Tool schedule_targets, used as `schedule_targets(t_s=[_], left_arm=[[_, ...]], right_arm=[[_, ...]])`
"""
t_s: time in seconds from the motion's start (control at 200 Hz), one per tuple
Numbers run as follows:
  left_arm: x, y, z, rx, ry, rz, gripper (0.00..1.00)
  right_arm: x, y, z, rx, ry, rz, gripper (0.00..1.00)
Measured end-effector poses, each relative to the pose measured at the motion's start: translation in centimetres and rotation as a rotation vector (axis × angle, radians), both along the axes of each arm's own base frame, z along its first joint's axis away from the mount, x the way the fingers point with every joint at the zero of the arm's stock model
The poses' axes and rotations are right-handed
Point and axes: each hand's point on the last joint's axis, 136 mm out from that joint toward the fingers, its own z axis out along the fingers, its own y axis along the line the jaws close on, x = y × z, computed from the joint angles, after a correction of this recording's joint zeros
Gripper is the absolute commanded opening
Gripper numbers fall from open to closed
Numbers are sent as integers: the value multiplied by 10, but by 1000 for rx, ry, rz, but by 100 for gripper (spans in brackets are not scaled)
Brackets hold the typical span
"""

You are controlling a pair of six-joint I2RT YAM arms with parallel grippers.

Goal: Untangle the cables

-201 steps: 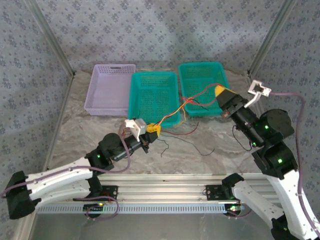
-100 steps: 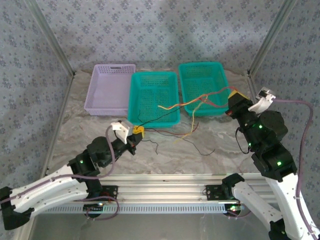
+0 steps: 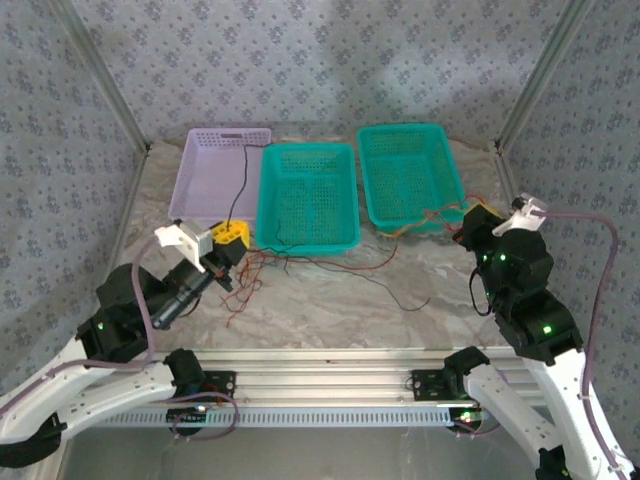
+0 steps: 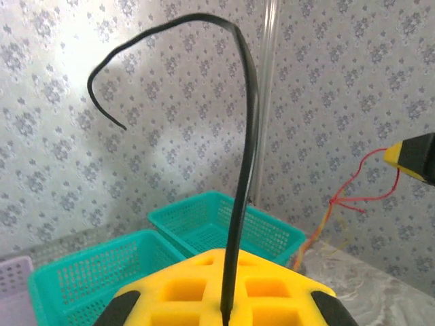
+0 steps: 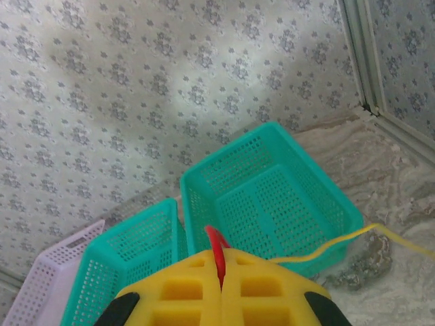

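Observation:
The cable's raised end is clear of red wires. My left gripper will swing outward over the middle teal basket (image 3: 312, 192), tip down and let go of the black cable (image 3: 245, 180) inside.
The cables are pulled apart across the table. My left gripper (image 3: 229, 237) (image 4: 228, 255) is shut on a black cable (image 3: 245, 180) (image 4: 246, 136), which arcs up over the purple basket. Thin red wires (image 3: 248, 282) trail on the marble below that gripper. A thin black wire (image 3: 392, 287) lies across the middle of the table. At the right, my right gripper (image 3: 468, 220) (image 5: 221, 259) is shut on a red cable (image 5: 216, 243) (image 3: 438, 213). A yellow cable (image 5: 340, 241) runs beside it, along the right teal basket's front.
A purple basket (image 3: 196, 216) stands at the back left. Beside it come a teal basket (image 3: 306, 246) and a second teal basket (image 3: 371, 190) (image 5: 204, 204). Metal frame posts and patterned walls close in the table on both sides and behind.
Both arms drew apart: the left swung back and left with the black cable, the right pulled to the right with the red and yellow ones. The strands that spanned them have separated.

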Motion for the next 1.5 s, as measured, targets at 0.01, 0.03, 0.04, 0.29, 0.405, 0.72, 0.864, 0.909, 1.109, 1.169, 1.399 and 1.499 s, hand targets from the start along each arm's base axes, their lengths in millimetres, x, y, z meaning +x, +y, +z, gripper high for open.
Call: schedule_targets(t_s=[0.01,0.03,0.04,0.29,0.405,0.72,0.864,0.909,1.109,1.169,1.399,1.499], left_arm=[[2,-2,1,6,-1,3,0],[5,-5,2,14,-4,7,0],[7,-7,3,20,-4,9,0],[95,-46,-8,129,18,89,0],[149,-45,-37,161,71,145,0],[221,-59,-84,140,138,161,0],[228,-68,-117,130,190,145,0],[226,-68,-132,135,214,143,0],[214,-68,-192,167,316,146,0],[216,-68,-207,176,346,157,0],[227,-76,-280,257,502,170,0],[235,-81,-304,292,563,175,11]], right_arm=[[0,0,-2,-1,3,1,0],[0,1,-5,-2,8,4,0],[0,1,-6,-3,9,6,0],[0,10,-16,15,23,55,0],[-6,13,-9,33,-9,84,0],[-24,14,6,63,-75,136,0],[-28,16,8,70,-87,157,0],[-29,17,8,70,-86,161,0],[-26,22,-2,66,-63,182,0],[-25,23,-5,65,-56,188,0],[-23,29,-9,66,-39,216,0],[-22,32,-10,66,-34,226,0]])
